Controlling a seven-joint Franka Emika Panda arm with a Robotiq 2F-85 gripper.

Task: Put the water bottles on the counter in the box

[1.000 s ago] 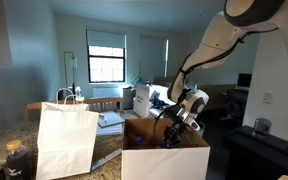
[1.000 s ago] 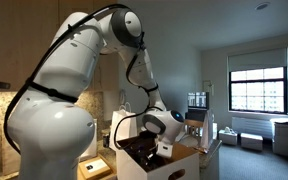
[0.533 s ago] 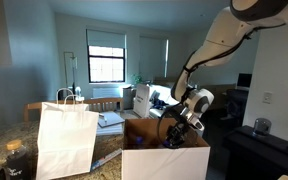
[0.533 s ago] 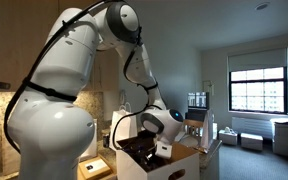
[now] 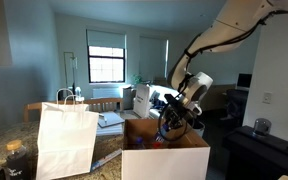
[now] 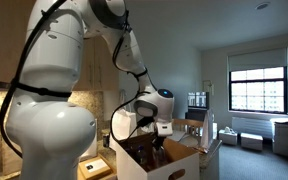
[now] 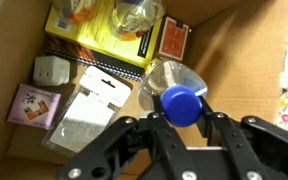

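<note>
My gripper lowers into the box (image 5: pixel 165 160) next, shifts toward the white packets near the hanging bottle, and opens. The box's bare cardboard bottom shows beside those packets.
My gripper (image 7: pixel 181 113) is shut on the neck of a clear water bottle (image 7: pixel 172 78) with a blue cap (image 7: pixel 181 104), its fingers (image 7: pixel 152 124) pressed against both sides of the cap. The bottle hangs over the open cardboard box (image 7: pixel 246 50). A second water bottle (image 7: pixel 134 14) lies inside, at the far end. In both exterior views the gripper (image 5: pixel 174 122) (image 6: pixel 158 128) hovers just above the box (image 5: pixel 165 160) (image 6: pixel 180 166), which stands on the dark counter (image 5: pixel 106 158).
Inside the box lie a yellow book (image 7: pixel 94 30), a red card pack (image 7: pixel 173 41), a white adapter (image 7: pixel 51 70), white packets (image 7: pixel 89 105) and a pink packet (image 7: pixel 31 104). A white paper bag (image 5: pixel 66 140) stands beside the box. A dark jar (image 5: pixel 15 160) sits on the counter.
The wrist has risen and tilted over the box, lifting the gripped bottle higher. The gripper has stayed shut throughout.
</note>
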